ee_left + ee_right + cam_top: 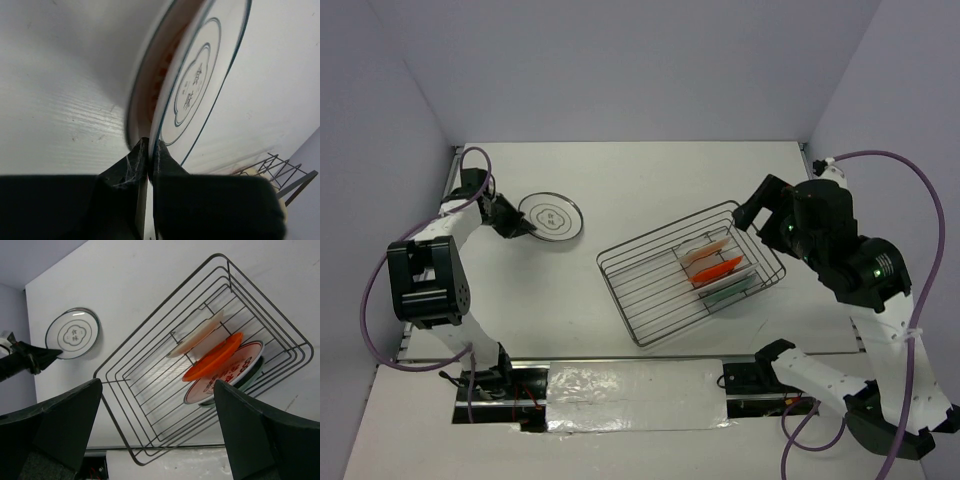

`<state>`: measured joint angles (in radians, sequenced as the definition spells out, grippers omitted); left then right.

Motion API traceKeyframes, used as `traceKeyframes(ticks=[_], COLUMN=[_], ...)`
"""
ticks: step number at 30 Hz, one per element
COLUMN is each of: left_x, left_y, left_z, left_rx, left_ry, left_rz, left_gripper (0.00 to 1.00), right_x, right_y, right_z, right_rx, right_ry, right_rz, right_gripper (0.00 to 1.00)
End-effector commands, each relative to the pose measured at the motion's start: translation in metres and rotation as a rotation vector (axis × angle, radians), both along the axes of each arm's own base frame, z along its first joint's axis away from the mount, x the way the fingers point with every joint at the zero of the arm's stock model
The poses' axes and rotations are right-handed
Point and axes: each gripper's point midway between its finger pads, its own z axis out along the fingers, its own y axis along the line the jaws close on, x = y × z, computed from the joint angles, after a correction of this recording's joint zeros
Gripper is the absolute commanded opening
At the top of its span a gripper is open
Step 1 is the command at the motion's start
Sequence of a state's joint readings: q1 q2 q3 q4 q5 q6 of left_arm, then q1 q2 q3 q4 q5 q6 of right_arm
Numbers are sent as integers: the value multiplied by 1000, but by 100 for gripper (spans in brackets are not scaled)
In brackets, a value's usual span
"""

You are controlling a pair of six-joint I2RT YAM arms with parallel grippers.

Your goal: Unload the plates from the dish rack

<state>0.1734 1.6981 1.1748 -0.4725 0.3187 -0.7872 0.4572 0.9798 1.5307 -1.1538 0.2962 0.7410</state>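
The red-motif white plate slants to the open fingers, so my right gripper should next go down and back, turning its fingers to either side of the plate's rim.
A white plate with dark line motifs (pixel 551 216) is at the table's far left, and my left gripper (pixel 523 226) is shut on its near rim. The left wrist view shows both jaws pinched on the rim of that plate (pixel 192 85), with my left gripper (pixel 150 152) low in the frame. The dark wire dish rack (pixel 638 270) stands right of centre. In its right end stand a cream plate (pixel 197 337), an orange plate (pixel 212 357), a white plate with red motifs (pixel 225 377) and a teal plate (pixel 254 371) behind it. My right gripper (pixel 750 214) is open and empty above the rack's far right corner.
The rack's left half (pixel 145 390) holds nothing. A strip of clear plastic (pixel 635 395) covers the near edge between the arm bases. Purple cables loop beside both arms. Grey walls close in the table on three sides.
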Motion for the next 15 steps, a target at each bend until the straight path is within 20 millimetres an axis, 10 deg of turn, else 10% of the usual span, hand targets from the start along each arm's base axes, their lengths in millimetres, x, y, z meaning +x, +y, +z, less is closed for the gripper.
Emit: traceKeyframes(ticks=[1,5,7,15], left_x=[5,-5,-11,-39], left_y=[10,12,16,40], left_z=[-12,-26,-26,29], left_rx=[22,33,60,249], left_ry=[-28,10,30,65], left_rz=[1,3,14,10], left_gripper=[17,58,99,99], right_x=[-12,-28,-34,-36], right_y=[-3,-17,-24,-21], right_z=[-1,-13,-20,-71], right_rx=[-38,-94,-111,-79], right_ry=[17,85,123,276], right_rz=[49,32,-6,-112], right_gripper=[100,100,100,100])
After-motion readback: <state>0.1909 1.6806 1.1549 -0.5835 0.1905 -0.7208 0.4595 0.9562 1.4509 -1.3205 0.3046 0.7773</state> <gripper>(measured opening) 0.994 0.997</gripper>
